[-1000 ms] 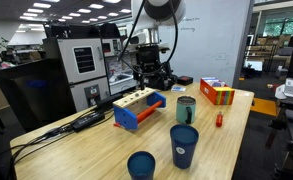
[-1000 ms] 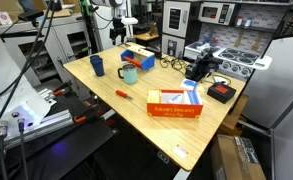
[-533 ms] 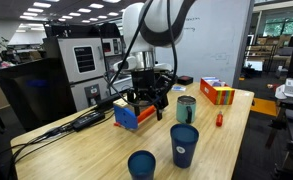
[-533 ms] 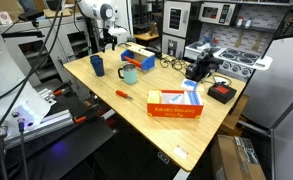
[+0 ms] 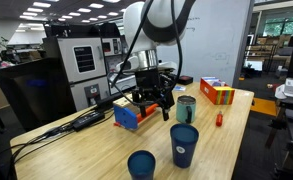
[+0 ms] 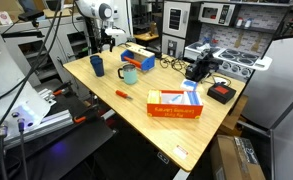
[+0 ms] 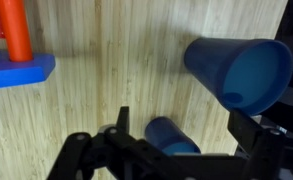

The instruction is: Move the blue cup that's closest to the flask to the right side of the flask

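The large blue cup's rim (image 7: pixel 226 82) is below the robot's gripper and to its right in the wrist view, so the gripper needs to move sideways and down onto it.
The grey-green flask (image 5: pixel 186 108) stands mid-table and also shows in an exterior view (image 6: pixel 130 74). The blue cup (image 5: pixel 184 145) closest to it stands upright just in front of it. A second, similar blue cup (image 5: pixel 141 165) stands nearer the table's front edge. My gripper (image 5: pixel 152 100) hangs open and empty above the table, left of the flask and above the block. In the wrist view two blue cups show: a large one (image 7: pixel 236 65) at upper right and a smaller one (image 7: pixel 171 135) between my spread fingers (image 7: pixel 181 150). The flask is out of the wrist view.
A blue block with an orange rod (image 5: pixel 136 108) lies left of the flask, and its corner shows in the wrist view (image 7: pixel 16 68). An orange box (image 5: pixel 217 93) and a small red tool (image 5: pixel 219 119) lie beyond the flask. Black cables (image 5: pixel 81 123) run along the table's left edge.
The arm has come forward from the back of the table and dropped lower, over the block beside the flask. Cups and flask have not moved.
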Tool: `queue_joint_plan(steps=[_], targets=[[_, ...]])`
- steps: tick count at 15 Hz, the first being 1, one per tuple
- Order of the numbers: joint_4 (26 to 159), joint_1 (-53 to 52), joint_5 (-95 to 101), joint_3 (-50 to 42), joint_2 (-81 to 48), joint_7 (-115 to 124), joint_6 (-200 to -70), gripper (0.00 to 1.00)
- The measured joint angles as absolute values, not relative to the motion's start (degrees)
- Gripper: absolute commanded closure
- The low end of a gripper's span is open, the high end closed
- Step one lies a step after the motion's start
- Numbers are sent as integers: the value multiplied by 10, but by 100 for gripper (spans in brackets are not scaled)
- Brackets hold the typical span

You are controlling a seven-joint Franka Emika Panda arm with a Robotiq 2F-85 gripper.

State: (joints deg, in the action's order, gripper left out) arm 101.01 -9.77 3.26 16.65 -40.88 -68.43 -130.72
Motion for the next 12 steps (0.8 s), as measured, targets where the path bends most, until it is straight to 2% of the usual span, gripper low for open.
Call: queue_joint_plan(steps=[5,12], targets=[[1014,-98,28,182,-404,-684,-1260,0],[1045,-119,51,175,-428,-644,-1282,0]])
